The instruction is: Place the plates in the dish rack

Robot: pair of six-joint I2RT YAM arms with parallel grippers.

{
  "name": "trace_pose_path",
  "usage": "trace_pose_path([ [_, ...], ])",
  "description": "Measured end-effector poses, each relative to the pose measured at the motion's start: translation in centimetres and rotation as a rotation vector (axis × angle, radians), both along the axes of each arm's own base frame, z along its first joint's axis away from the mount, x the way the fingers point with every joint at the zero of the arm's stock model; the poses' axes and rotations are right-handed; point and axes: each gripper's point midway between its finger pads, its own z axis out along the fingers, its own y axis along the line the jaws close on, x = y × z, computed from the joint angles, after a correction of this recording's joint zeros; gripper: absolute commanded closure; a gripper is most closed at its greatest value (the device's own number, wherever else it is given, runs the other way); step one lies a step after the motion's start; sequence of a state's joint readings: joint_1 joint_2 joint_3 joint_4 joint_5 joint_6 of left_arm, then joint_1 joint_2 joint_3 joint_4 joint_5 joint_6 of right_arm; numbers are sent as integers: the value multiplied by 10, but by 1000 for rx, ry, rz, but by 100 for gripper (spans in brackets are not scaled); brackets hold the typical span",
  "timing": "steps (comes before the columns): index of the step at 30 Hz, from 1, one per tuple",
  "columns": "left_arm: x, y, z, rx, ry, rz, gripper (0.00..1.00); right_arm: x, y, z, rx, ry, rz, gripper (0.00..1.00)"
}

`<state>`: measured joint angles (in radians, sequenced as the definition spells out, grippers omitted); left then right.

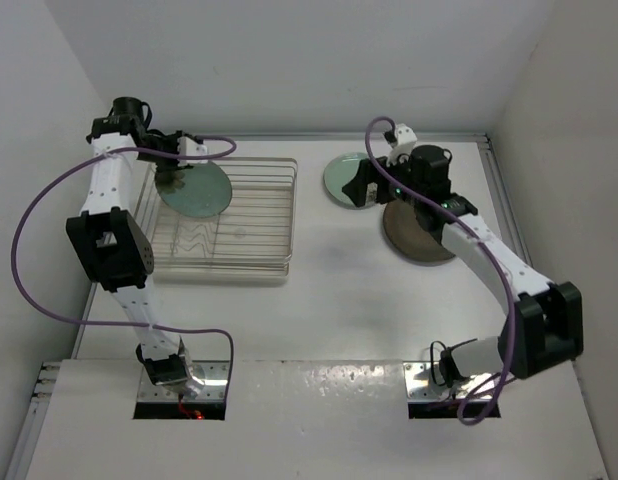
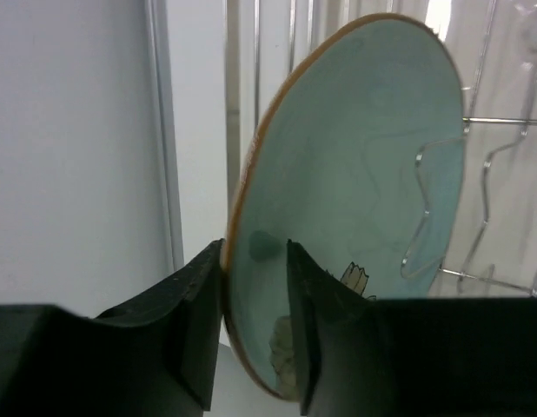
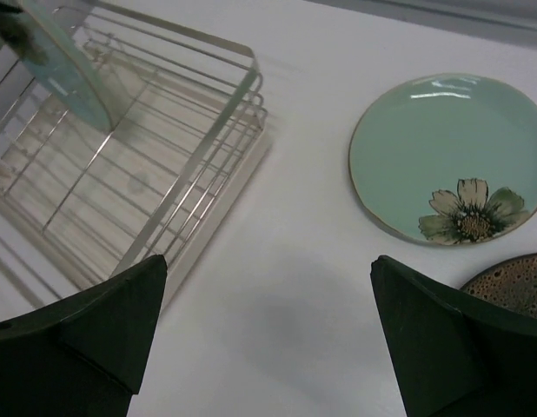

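My right gripper lowers the open fingers to its right in the wrist view next, astride the mint plate's flowered rim (image 3: 529,215) below.
My left gripper (image 1: 174,172) is open around the rim of a pale mint-green plate (image 1: 199,190), which rests tilted on edge in the left part of the wire dish rack (image 1: 259,215). In the left wrist view the fingers (image 2: 195,313) stand apart on either side of that plate's rim, beside the rack's zigzag wires (image 2: 499,148). My right gripper (image 1: 357,185) is open and empty above the table, next to a second mint plate (image 1: 341,178) lying flat. The right wrist view shows this plate (image 3: 447,148) with its flower mark, the brown plate's rim (image 3: 512,282), the rack (image 3: 147,165) and the plate (image 3: 64,74) resting in it.
The dark brown plate (image 1: 419,240) lies flat under my right forearm, partly hidden. White walls close in the table at the back, left and right. The rack stands near the left wall.
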<state>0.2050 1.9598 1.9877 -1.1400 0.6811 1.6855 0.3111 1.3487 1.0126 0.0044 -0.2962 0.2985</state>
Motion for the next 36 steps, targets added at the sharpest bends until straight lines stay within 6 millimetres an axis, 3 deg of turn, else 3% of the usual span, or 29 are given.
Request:
trace_pose_path([
  [2,12,4,-1,5,-39,19,46,16,-1,-9,7,55,-54,0],
  [6,26,10,1,-18,-63,100,35,56,-19,-36,63,193,-209,0],
  [10,31,14,6,-70,-42,205,26,104,-64,-73,137,341,-424,0],
  [13,34,18,12,-110,-23,292,13,139,-99,-105,155,411,-575,3],
  [16,37,22,29,-156,-18,385,11,164,-123,-139,133,463,-673,4],
  [19,32,26,44,-204,0,486,10,185,-134,-170,104,510,-723,8],
  [25,23,26,94,-276,-69,560,10,198,-132,-215,116,575,-694,21],
  [29,13,23,125,-302,-114,569,10,200,-121,-217,157,589,-642,40],
  [34,9,18,141,-339,-125,568,10,205,-109,-224,241,623,-613,65],
  [35,9,17,142,-349,-120,567,10,205,-106,-225,260,633,-603,72],
  [36,8,16,142,-358,-115,566,10,205,-105,-227,281,645,-601,87],
])
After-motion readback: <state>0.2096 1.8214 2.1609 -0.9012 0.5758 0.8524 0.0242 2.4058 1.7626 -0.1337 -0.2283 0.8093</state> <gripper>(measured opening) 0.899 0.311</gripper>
